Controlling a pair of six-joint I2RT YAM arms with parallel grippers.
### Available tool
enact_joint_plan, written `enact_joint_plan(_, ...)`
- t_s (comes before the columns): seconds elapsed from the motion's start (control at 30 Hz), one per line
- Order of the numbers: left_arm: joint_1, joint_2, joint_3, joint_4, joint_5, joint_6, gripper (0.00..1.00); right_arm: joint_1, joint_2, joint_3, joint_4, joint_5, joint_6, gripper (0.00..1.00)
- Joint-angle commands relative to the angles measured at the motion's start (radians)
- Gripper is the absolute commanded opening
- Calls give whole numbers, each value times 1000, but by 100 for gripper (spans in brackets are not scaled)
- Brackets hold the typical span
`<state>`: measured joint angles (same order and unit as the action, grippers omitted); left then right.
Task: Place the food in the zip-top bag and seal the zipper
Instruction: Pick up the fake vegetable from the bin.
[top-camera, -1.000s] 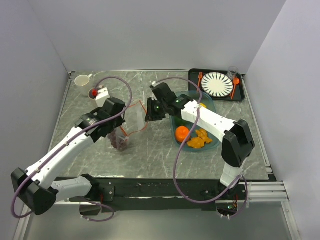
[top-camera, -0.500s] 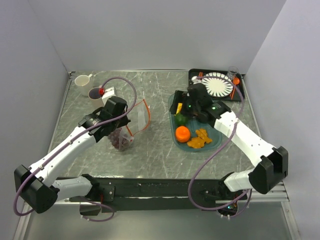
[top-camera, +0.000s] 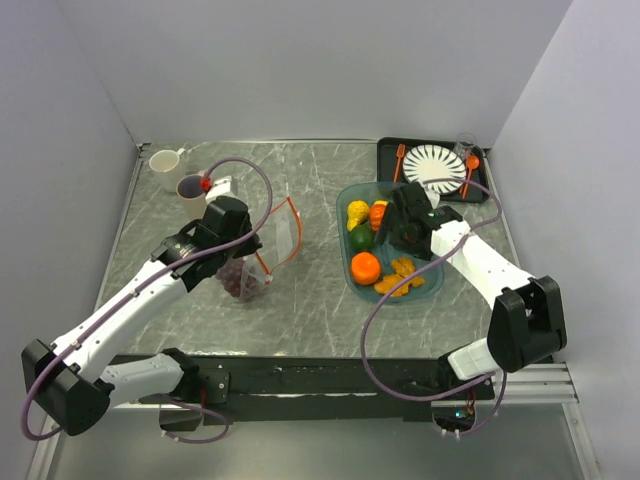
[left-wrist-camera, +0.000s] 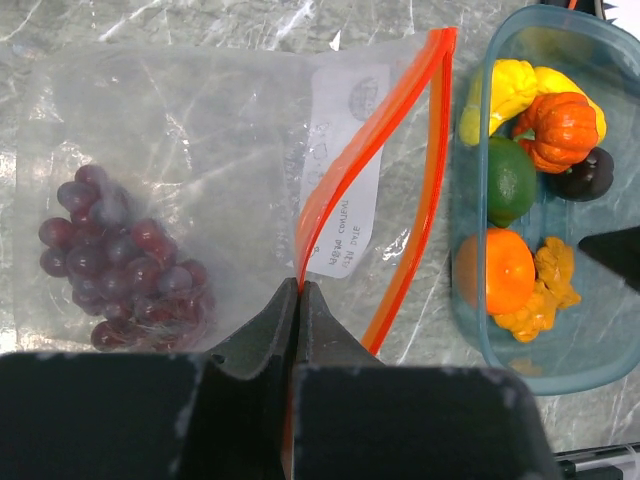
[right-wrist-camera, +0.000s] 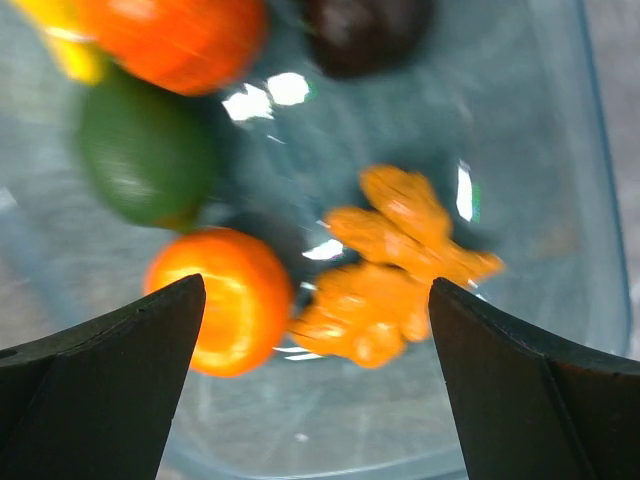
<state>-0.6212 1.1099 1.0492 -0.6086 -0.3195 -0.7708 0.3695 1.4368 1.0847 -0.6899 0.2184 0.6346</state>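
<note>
My right gripper shifts away from the orange next and comes down onto the knobbly orange piece, since both lie between its fingers.
The clear zip-top bag (top-camera: 272, 240) (left-wrist-camera: 200, 140) lies left of centre with its mouth open toward the tray. A purple grape bunch (top-camera: 238, 281) (left-wrist-camera: 120, 260) is inside it. My left gripper (top-camera: 253, 259) (left-wrist-camera: 298, 286) is shut on the middle of one side of the orange-red zipper (left-wrist-camera: 345, 185). My right gripper (top-camera: 393, 242) (right-wrist-camera: 315, 290) hangs open over the teal tray (top-camera: 441, 272) (left-wrist-camera: 600, 375), holding nothing. Below it lie an orange (top-camera: 365, 267) (right-wrist-camera: 225, 300), ragged orange pieces (top-camera: 402, 277) (right-wrist-camera: 390, 270), a green fruit (top-camera: 361, 238) (right-wrist-camera: 145, 155), a red-orange piece (top-camera: 378, 213) and a yellow one (top-camera: 357, 212).
A black tray at the back right holds a striped plate (top-camera: 434, 167), an orange fork (top-camera: 400, 158), an orange spoon (top-camera: 470, 166) and a clear glass (top-camera: 465, 145). A white cup (top-camera: 165, 160) and a brown cup (top-camera: 190, 187) stand at the back left. Walls close in on both sides.
My right arm swung from the bag's mouth to over the teal tray, and its jaws opened wide. The left gripper kept its hold on the zipper, shifting only slightly.
</note>
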Motion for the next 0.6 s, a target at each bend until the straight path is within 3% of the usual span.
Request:
enact_joint_plan(0.0, 3, -22, 6, 32, 14, 11, 1, 3, -16, -37, -45, 98, 76, 100)
enact_joint_plan(0.27, 3, 5, 25, 23, 8, 19, 1, 2, 76, -55, -28, 107, 48, 99)
enact_joint_plan(0.57, 3, 10, 28, 27, 13, 21, 1, -1, 210, -48, 21, 113, 10, 92)
